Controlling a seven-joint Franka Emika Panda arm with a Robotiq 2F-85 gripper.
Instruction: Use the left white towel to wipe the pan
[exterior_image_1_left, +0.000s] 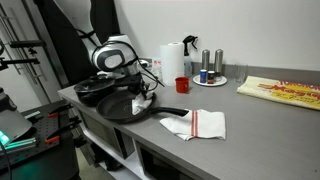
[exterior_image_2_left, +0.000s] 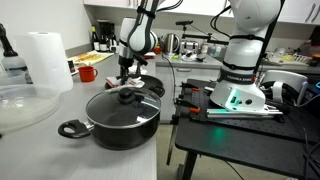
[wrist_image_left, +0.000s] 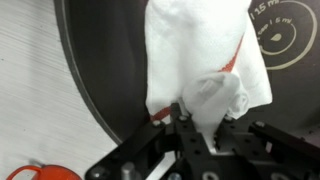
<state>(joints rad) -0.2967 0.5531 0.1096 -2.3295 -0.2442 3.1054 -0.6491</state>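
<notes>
I will next lift my gripper out of the pan, cross to the bare counter between the red cup and second towel, and lower to release, as it's clear.
A black pan (exterior_image_1_left: 128, 105) sits on the grey counter; it also shows in both exterior views (exterior_image_2_left: 122, 118) and fills the wrist view (wrist_image_left: 110, 60). My gripper (exterior_image_1_left: 140, 88) is over the pan, shut on a white towel with a red stripe (wrist_image_left: 200, 60) that hangs down onto the pan's inside. In an exterior view the towel (exterior_image_1_left: 143, 98) bunches just under the fingers. The gripper also shows in an exterior view (exterior_image_2_left: 128, 82) and in the wrist view (wrist_image_left: 200, 122).
A second white towel with red stripes (exterior_image_1_left: 196, 123) lies on the counter beside the pan. A red cup (exterior_image_1_left: 181, 85), a paper towel roll (exterior_image_1_left: 173, 58), a plate with shakers (exterior_image_1_left: 211, 76) and a yellow packet (exterior_image_1_left: 285, 92) stand behind. A second pan (exterior_image_1_left: 92, 88) sits nearby.
</notes>
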